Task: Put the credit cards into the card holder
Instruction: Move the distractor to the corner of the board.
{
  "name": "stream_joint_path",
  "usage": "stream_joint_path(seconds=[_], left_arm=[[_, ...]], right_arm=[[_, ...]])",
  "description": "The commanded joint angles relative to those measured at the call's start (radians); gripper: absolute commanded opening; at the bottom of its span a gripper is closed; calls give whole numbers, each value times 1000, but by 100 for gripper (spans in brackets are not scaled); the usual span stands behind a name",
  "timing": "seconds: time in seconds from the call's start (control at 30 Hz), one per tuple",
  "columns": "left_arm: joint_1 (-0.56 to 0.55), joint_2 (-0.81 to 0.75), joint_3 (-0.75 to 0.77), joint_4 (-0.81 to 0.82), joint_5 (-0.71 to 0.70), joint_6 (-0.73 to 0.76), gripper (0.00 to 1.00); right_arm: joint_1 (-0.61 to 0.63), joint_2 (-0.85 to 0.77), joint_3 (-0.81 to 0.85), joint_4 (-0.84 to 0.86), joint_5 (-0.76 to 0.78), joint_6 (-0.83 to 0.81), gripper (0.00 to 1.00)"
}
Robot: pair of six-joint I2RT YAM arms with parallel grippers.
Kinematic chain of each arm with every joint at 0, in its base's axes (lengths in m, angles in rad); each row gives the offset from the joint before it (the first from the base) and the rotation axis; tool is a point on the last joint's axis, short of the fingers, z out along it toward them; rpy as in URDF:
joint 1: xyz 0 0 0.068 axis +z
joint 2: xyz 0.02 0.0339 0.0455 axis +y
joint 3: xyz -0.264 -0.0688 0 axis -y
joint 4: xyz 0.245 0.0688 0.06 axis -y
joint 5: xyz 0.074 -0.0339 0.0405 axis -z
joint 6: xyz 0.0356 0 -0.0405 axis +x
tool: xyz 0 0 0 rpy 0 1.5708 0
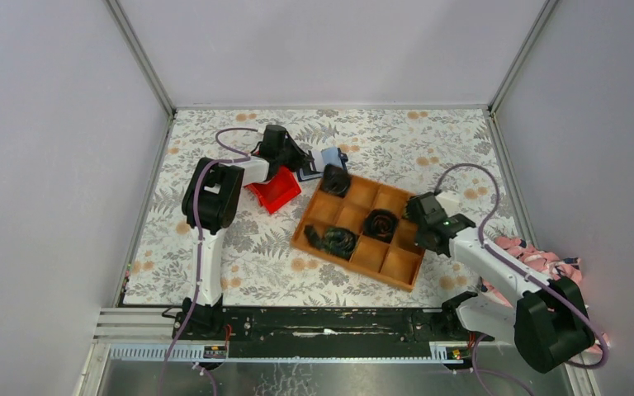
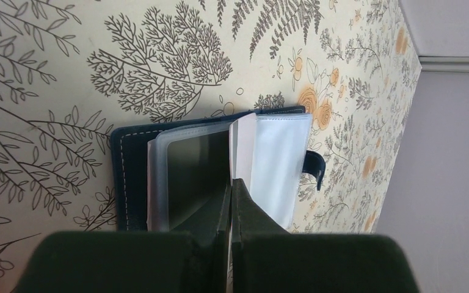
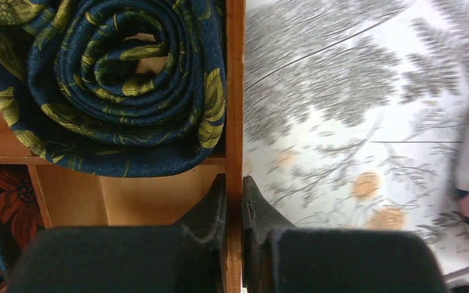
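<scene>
The table's far corner is bare and lies outward of my right gripper. My right gripper should next move the tray (image 3: 235,91) there, away from the wallet it crowds, then lower it and let go.
The card holder (image 2: 131,177) is a navy-blue wallet lying open on the floral table, with clear inner pockets (image 2: 189,177) and a snap tab (image 2: 316,168). It also shows at the back of the top view (image 1: 328,157). My left gripper (image 2: 232,183) is shut on a thin plastic pocket leaf of the wallet, held edge-on. It also shows in the top view (image 1: 299,167). The orange-tan card is out of view. My right gripper (image 3: 234,180) is shut on the right wall of the wooden grid tray (image 3: 235,91); it also shows in the top view (image 1: 418,216).
A red plastic bin (image 1: 276,191) lies beside the left arm's wrist. The wooden grid tray (image 1: 396,268) holds dark rolled fabric bundles (image 1: 380,223), one seen close up (image 3: 116,79). A pile of pink items (image 1: 541,257) lies at the right table edge.
</scene>
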State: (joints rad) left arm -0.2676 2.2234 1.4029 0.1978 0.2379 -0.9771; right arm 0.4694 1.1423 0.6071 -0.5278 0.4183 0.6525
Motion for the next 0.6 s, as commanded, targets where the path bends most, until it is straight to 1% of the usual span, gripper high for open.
stream_joint_path(seconds=[0.0,0.1,0.2,0.4,0.57], left_arm=[[15,60,-20,-98,-52,11,0],[21,61,-25,-99,-51,9,0],[27,62,-27,-98,-51,9,0],[28,71,-24,-98,-45,12,0],[29,84,-28,-92,-43,14,0]], right_arm=[[-91,-69,82,34,174,95,0],[-139,-62,105,43,186,85,0],[-213,-57,123,58,173,72,0],[-423,-91,160,132,72,35,0],[-550,-41,241,164,-9,32,0]])
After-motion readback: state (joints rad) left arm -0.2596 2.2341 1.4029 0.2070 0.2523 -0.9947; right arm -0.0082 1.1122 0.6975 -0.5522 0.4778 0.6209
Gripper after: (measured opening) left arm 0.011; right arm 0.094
